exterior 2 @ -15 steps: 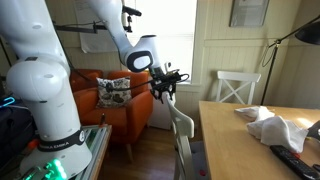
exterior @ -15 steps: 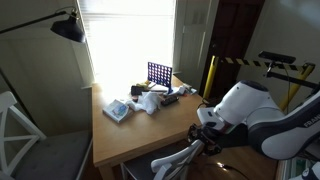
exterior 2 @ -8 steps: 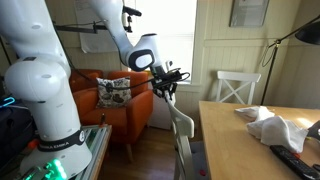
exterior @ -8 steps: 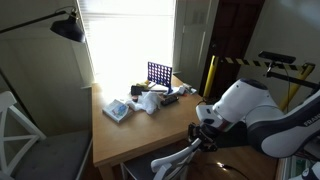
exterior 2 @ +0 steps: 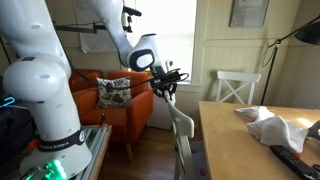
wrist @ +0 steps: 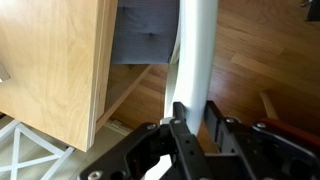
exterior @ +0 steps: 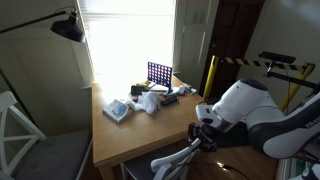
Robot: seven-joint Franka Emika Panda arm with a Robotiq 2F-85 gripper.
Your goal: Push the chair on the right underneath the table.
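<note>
My gripper, shut on the chair's top bar, next pushes toward the table's near edge and releases there, since the chair's grey seat [wrist: 145,30] still sticks out past the table.
The chair [exterior: 170,160] is white with a curved top rail; it stands at the near edge of the tan wooden table [exterior: 105,135]. My gripper [exterior: 203,135] is shut on its top rail. In the wrist view my gripper [wrist: 195,112] has a finger on each side of the white rail [wrist: 195,50], with the grey seat [wrist: 145,30] partly under the table [wrist: 50,60]. In an exterior view the gripper [exterior 2: 165,88] grips the top of the chair [exterior 2: 180,125] beside the table [exterior 2: 240,135].
A second white X-back chair [exterior: 20,130] stands at another side of the table and also shows in an exterior view [exterior 2: 238,88]. A blue grid rack [exterior: 158,73], white cloths [exterior 2: 272,126] and small items lie on the tabletop. An orange armchair [exterior 2: 115,95] stands behind.
</note>
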